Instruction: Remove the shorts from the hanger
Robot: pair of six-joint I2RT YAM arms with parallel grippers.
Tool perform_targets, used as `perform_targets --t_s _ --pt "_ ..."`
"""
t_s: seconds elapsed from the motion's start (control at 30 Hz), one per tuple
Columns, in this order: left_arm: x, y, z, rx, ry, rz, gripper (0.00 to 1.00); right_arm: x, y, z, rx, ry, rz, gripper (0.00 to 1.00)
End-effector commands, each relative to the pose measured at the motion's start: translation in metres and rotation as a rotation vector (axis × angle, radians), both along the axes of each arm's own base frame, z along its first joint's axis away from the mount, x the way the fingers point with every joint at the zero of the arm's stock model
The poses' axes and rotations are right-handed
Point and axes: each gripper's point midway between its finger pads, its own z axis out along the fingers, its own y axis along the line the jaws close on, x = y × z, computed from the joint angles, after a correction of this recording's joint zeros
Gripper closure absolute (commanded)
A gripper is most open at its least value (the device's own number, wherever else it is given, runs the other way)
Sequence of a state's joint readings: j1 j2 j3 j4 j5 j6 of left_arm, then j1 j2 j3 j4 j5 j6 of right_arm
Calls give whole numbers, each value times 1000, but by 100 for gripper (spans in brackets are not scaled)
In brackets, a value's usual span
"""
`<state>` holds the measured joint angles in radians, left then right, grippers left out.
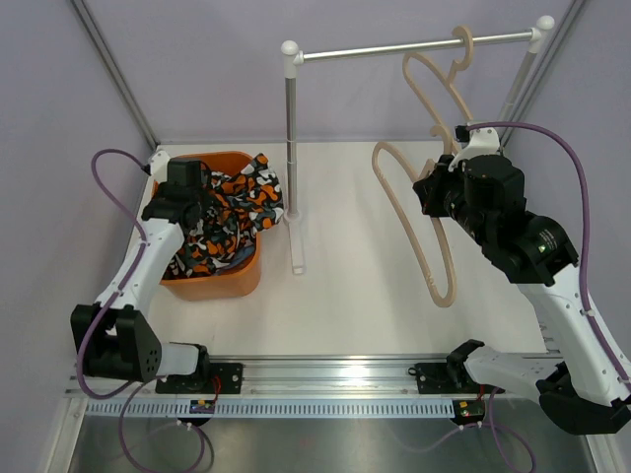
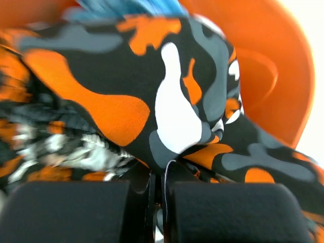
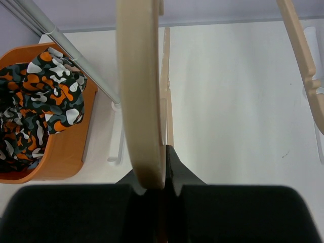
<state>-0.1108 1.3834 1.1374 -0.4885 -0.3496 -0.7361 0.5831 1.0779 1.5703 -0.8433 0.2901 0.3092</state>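
Observation:
My right gripper carries the hanger outward onto the metal bar's empty part (image 1: 385, 48) beside the second hanger next and releases it there, since that part is bare.
The camouflage shorts (image 1: 235, 209) lie bunched in the orange basket (image 1: 219, 282), apart from any hanger. My left gripper (image 1: 189, 209) is down over them and shut; in the left wrist view its tips (image 2: 159, 183) pinch a fold of the camouflage shorts (image 2: 126, 76). A strip of light blue shorts (image 2: 131, 7) shows behind the heap. My right gripper (image 1: 435, 193) is shut on a bare wooden hanger (image 1: 436, 258), held off the rail above the table. The right wrist view shows that hanger (image 3: 139, 101) pinched at the gripper (image 3: 164, 174).
A second bare wooden hanger (image 1: 434, 87) hangs on the metal rail (image 1: 414, 47) at the back right. The rack's upright pole (image 1: 292, 148) and white foot stand just right of the basket. Frame posts line the back corners.

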Motion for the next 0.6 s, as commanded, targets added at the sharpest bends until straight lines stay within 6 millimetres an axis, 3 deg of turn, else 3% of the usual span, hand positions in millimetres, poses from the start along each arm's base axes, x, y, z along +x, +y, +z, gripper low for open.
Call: perform_targets --t_s 0.0,0.17,0.3,0.4,0.53,0.57 --pt "-12 37 51 51 -156 184 100 0 -4 11 12 -41 -10 100" --pt "-41 66 56 126 -145 321 100 1 0 10 18 -39 1 100" --pt "-53 73 47 137 -146 371 100 6 6 9 19 -32 17 100" --pt "-60 75 32 141 -108 395 100 10 12 11 14 -38 37 100" --pt "-56 68 5 120 -61 363 89 19 17 23 10 -67 46 100" --pt "-55 63 -10 104 -26 346 87 23 22 22 5 -60 55 100"
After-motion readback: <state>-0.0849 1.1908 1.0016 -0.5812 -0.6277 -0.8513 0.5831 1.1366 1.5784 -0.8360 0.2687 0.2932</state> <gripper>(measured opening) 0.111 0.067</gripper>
